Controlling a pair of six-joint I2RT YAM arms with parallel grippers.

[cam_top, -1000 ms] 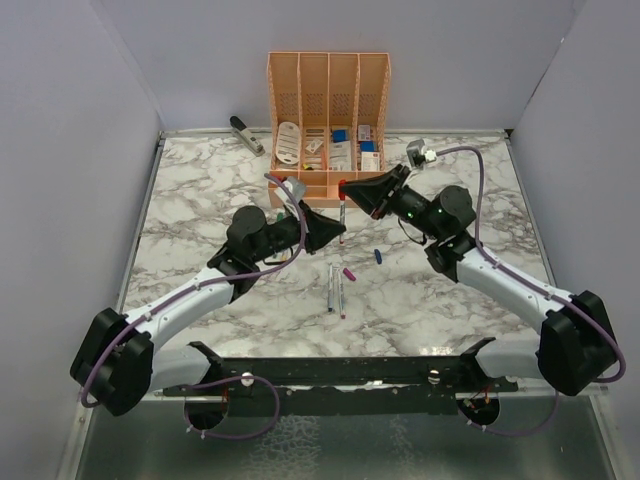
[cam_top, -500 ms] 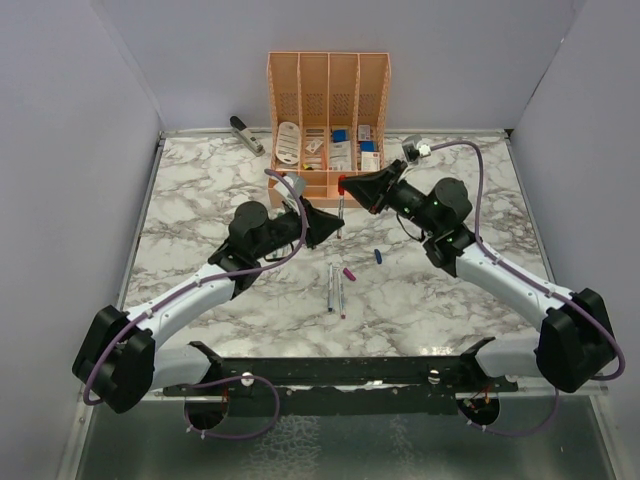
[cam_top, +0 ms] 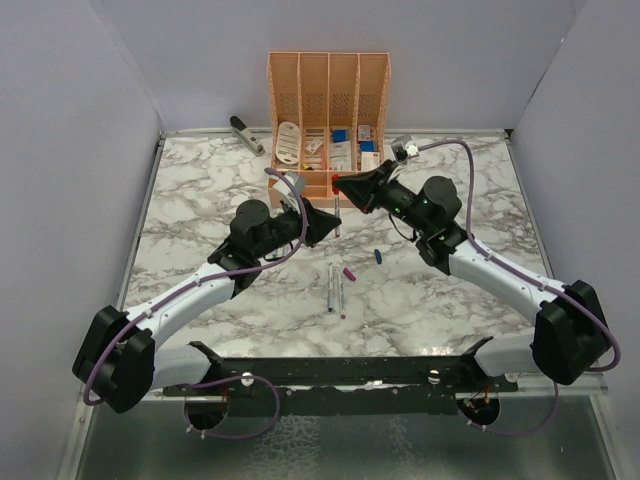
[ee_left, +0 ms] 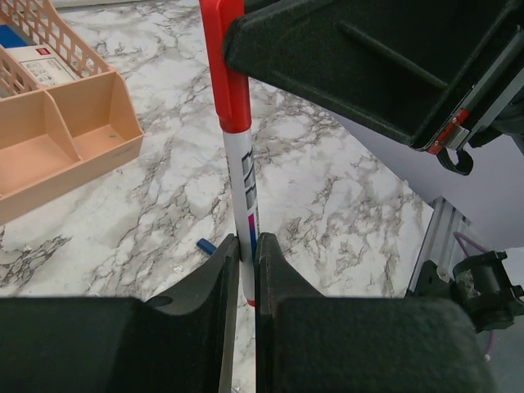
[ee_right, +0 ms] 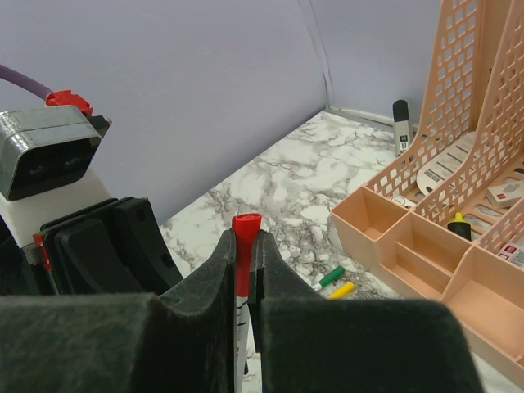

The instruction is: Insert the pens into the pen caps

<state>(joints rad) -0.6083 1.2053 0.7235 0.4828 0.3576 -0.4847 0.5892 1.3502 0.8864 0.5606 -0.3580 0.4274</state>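
Observation:
My left gripper will turn and go down to free the pen beside the yellow piece, below and to the left in the top view, because the pen is capped.
My left gripper (ee_left: 247, 254) is shut on the lower part of a white pen (ee_left: 244, 188), held upright above the table. A red cap (ee_left: 225, 74) sits on the pen's top end. My right gripper (ee_right: 245, 241) is shut on that red cap (ee_right: 245, 223), with the white barrel (ee_right: 240, 327) showing below. From above, the two grippers (cam_top: 328, 222) (cam_top: 340, 186) meet at the pen (cam_top: 337, 212) just in front of the organiser. Two more pens (cam_top: 335, 288) lie side by side on the table. A purple cap (cam_top: 350, 272) and a blue cap (cam_top: 377, 256) lie near them.
The peach organiser (cam_top: 328, 100) stands at the back, with its low front trays (ee_right: 409, 246) close to my right gripper. A green piece (ee_right: 332, 277) and a yellow piece (ee_right: 342, 289) lie beside it. A grey stapler (cam_top: 245, 133) lies at the back left.
Both grippers, with the pen and red cap between them, have shifted slightly left and towards the organiser. The right arm has reached further forward.

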